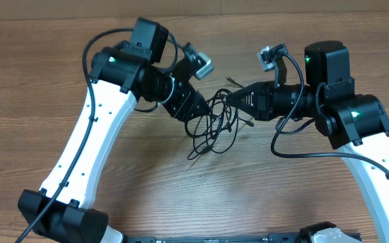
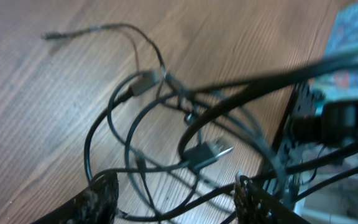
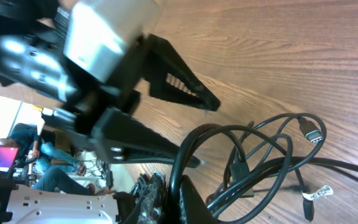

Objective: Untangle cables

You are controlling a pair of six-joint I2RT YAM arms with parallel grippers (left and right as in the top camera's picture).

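I should next move my right gripper down and to the right in the overhead view and release the cord loop, because bare tabletop point(image 1: 256, 136) beside the tangle is below the gripper.
The cables point(image 1: 211, 125) are a loose tangle of thin black cords on the wooden table, between my two grippers. In the left wrist view a silvery USB plug point(image 2: 207, 152) lies among the loops. My left gripper point(image 1: 196, 110) is partly open, its fingers point(image 2: 176, 199) apart with several cords running between them. My right gripper point(image 1: 234, 98) is shut on one black cord loop point(image 3: 174, 199) at the tangle's upper right edge. The remaining loops and small plug ends point(image 3: 260, 155) lie beside it. The partly open left gripper point(image 3: 210, 134) also shows in the right wrist view.
The wooden table point(image 1: 302, 196) extends all round the tangle. Thicker black arm wires hang beside each arm point(image 1: 86, 54) point(image 1: 282, 135). The table's far edge point(image 1: 248, 13) runs along the top. People and equipment show beyond the table point(image 3: 36, 155).
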